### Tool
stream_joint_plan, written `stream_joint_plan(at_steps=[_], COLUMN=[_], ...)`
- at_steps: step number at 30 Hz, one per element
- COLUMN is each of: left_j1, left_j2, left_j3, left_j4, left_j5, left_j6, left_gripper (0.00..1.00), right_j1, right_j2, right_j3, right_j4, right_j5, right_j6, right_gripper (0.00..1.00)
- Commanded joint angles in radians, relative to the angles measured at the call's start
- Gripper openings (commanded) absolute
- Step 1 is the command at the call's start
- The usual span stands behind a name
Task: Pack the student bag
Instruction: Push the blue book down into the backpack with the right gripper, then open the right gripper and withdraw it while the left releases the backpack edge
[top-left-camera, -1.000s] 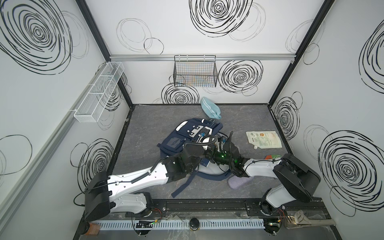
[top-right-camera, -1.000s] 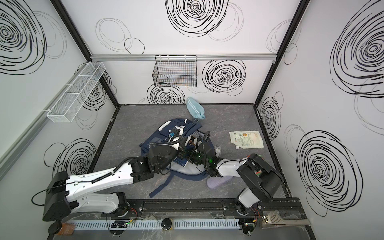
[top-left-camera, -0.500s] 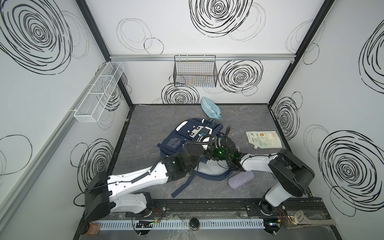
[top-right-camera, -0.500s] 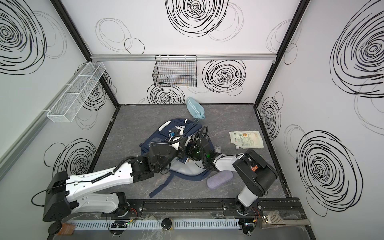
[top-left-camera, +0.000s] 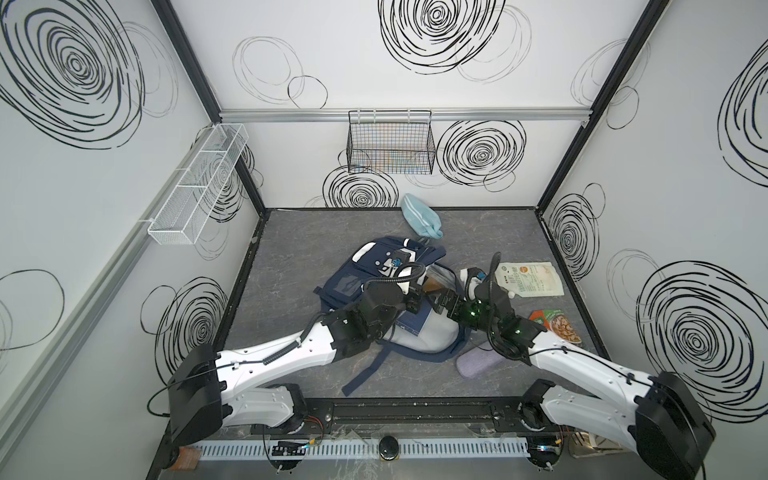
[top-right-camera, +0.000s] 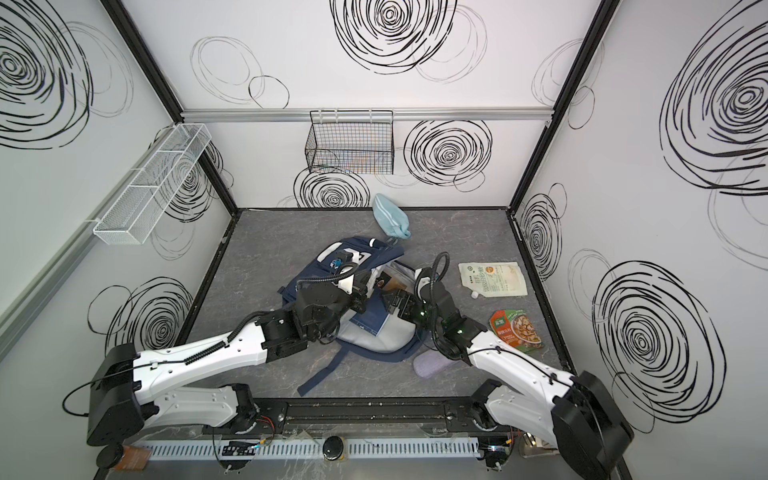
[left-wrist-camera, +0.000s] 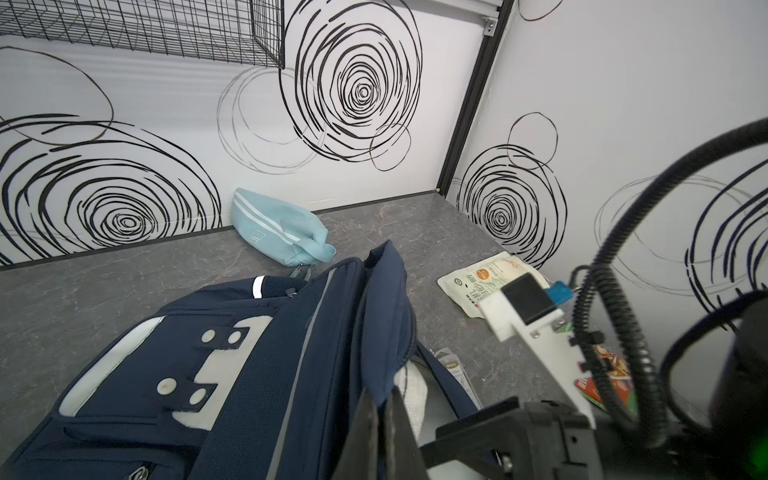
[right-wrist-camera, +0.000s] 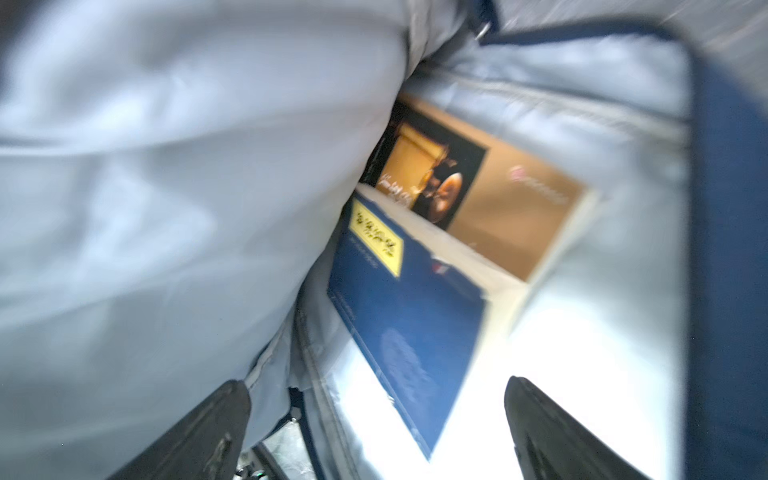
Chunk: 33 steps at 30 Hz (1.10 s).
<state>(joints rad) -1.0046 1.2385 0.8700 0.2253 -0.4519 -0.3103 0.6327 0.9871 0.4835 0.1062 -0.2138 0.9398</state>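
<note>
My left gripper will go down over the bag's opening (top-left-camera: 415, 321), which is below it, and let go of the flap's navy edge there, with both books inside.
The student bag (top-left-camera: 365, 274) (top-right-camera: 328, 270), navy with a white dotted patch, lies in the middle of the floor with its mouth held open. My left gripper (top-left-camera: 417, 301) (left-wrist-camera: 380, 399) is shut on the navy edge of the bag's flap (left-wrist-camera: 386, 316) and lifts it. At the bag's mouth my right gripper (top-left-camera: 438, 301) (right-wrist-camera: 374, 386) is open, with nothing between its fingers. Inside, against the pale grey lining (right-wrist-camera: 166, 208), lie a blue book (right-wrist-camera: 407, 299) (top-left-camera: 415, 322) and a brown book (right-wrist-camera: 498, 208).
A light blue pouch (top-left-camera: 419, 216) lies by the back wall. To the right of the bag lie a white food packet (top-left-camera: 530, 278), a red-orange packet (top-left-camera: 555, 324) and a lilac case (top-left-camera: 478, 361). A wire basket (top-left-camera: 390, 143) hangs on the back wall and a mesh shelf (top-left-camera: 199, 183) on the left wall.
My right gripper's jaws have gone from shut to wide open at the bag's mouth. The left gripper has kept its hold on the flap.
</note>
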Motion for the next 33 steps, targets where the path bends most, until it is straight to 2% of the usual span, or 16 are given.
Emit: stream_joint_plan(at_steps=[1, 5, 8, 10, 14, 18, 21, 26, 33], left_j1=[0.02, 0.028, 0.033, 0.033, 0.039, 0.055, 0.067, 0.079, 0.117], left_j2=[0.012, 0.014, -0.011, -0.034, -0.104, -0.166, -0.197, -0.208, -0.122], left_j3=[-0.005, -0.023, -0.042, -0.056, -0.095, -0.138, -0.156, -0.175, -0.154], left_j4=[0.134, 0.117, 0.107, 0.091, 0.045, -0.003, -0.038, -0.055, -0.042], left_j5=[-0.026, -0.071, -0.107, -0.141, -0.204, -0.219, -0.219, -0.21, -0.099], left_j6=[-0.031, -0.043, -0.052, -0.054, -0.06, -0.087, -0.104, -0.111, -0.15], left_gripper=[0.0, 0.0, 0.0, 0.0, 0.0, 0.0, 0.0, 0.0, 0.0], right_j1=[-0.039, -0.152, -0.232, -0.247, -0.23, -0.193, -0.159, -0.097, -0.119], right_j2=[-0.14, -0.258, -0.207, -0.127, 0.039, 0.161, 0.237, 0.348, 0.52], right_j3=[-0.037, -0.074, -0.083, -0.068, -0.011, 0.024, 0.072, 0.162, 0.351], right_j4=[-0.189, -0.261, -0.216, -0.175, -0.118, -0.049, -0.016, 0.056, 0.072], right_j5=[0.158, 0.19, 0.074, 0.002, -0.1, -0.131, -0.165, -0.174, -0.216], right_j6=[-0.107, -0.164, -0.201, -0.204, -0.186, -0.173, -0.166, -0.169, -0.216], right_gripper=[1.0, 0.98, 0.92, 0.87, 0.75, 0.72, 0.64, 0.62, 0.62])
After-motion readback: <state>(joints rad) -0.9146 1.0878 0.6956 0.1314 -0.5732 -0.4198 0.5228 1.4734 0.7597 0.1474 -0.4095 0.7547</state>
